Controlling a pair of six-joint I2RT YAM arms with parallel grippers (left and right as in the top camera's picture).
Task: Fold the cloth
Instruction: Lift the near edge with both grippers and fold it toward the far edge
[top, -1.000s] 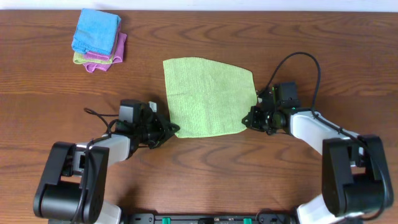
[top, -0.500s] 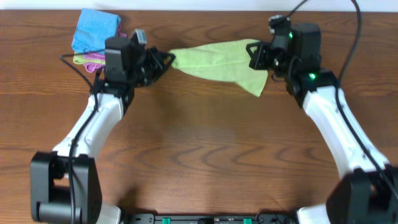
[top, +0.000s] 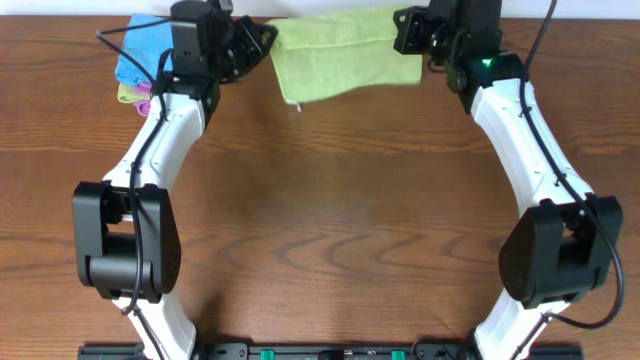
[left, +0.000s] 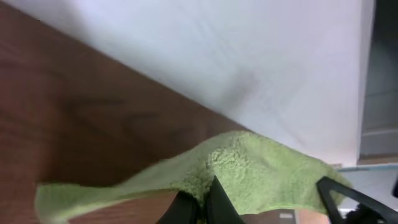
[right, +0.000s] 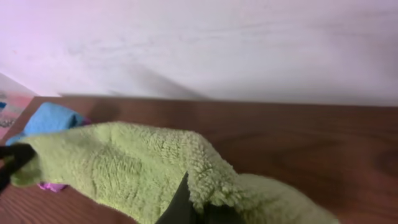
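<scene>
I need to move my left gripper back and down over the bare wood closer to my base to let go of the cloth's corner, because the cloth is still hanging lifted.
The lime-green cloth (top: 340, 55) hangs stretched between my two grippers at the table's far edge, lifted off the wood. My left gripper (top: 262, 35) is shut on its left corner and my right gripper (top: 408, 32) is shut on its right corner. In the left wrist view the cloth (left: 261, 171) bunches over the closed fingers (left: 205, 202). In the right wrist view the cloth (right: 137, 168) drapes over the closed fingers (right: 199, 208).
A stack of folded cloths sits at the far left: a bright blue one (top: 140, 50) on top, purple (top: 143, 92) and green edges beneath. The blue cloth also shows in the right wrist view (right: 50, 119). A white wall runs behind the table's far edge.
Both arms have lifted the cloth from flat on the table and carried it toward the far edge. It now hangs between the grippers, stretched about as wide as half a second ago.
</scene>
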